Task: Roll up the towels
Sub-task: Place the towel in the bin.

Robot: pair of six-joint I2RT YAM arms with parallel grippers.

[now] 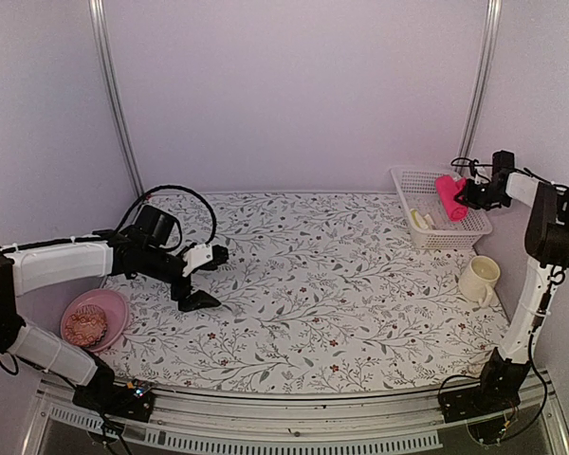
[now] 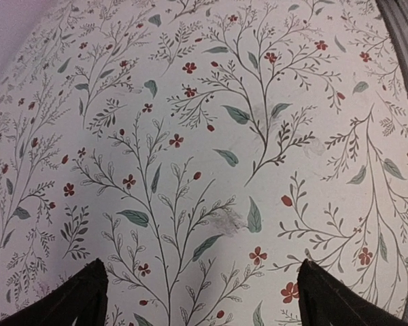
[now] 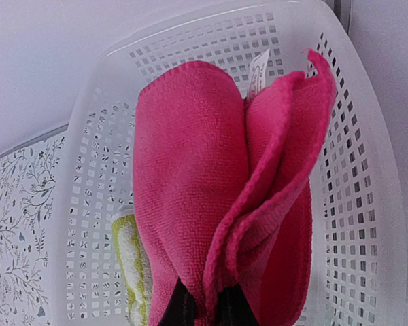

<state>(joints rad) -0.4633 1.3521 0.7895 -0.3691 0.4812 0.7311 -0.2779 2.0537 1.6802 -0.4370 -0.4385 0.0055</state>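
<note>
My right gripper lowers the pink towel point(image 1: 449, 197) next onto the white basket's bottom beside the yellow-green towel and releases it, since it still hangs above that space.
The pink towel point(image 1: 449, 197), rolled and folded, hangs above the white basket point(image 1: 412, 175) at the back right. My right gripper point(image 1: 462, 196) is shut on its end; in the right wrist view the towel point(image 3: 190, 176) hides most of the black fingers point(image 3: 182, 309), which pinch it at the bottom. The yellow-green towel point(image 1: 420, 221) lies rolled inside the basket, and it shows under the pink one in the right wrist view point(image 3: 130, 265). My left gripper point(image 1: 209, 275) is open and empty over the floral tablecloth at the left, with its fingertips point(image 2: 78, 299) wide apart.
A pink bowl point(image 1: 119, 313) holding a brownish thing sits at the near left. A cream mug point(image 1: 479, 280) stands at the right, in front of the basket. The floral cloth point(image 1: 313, 284) covers the table between the arms.
</note>
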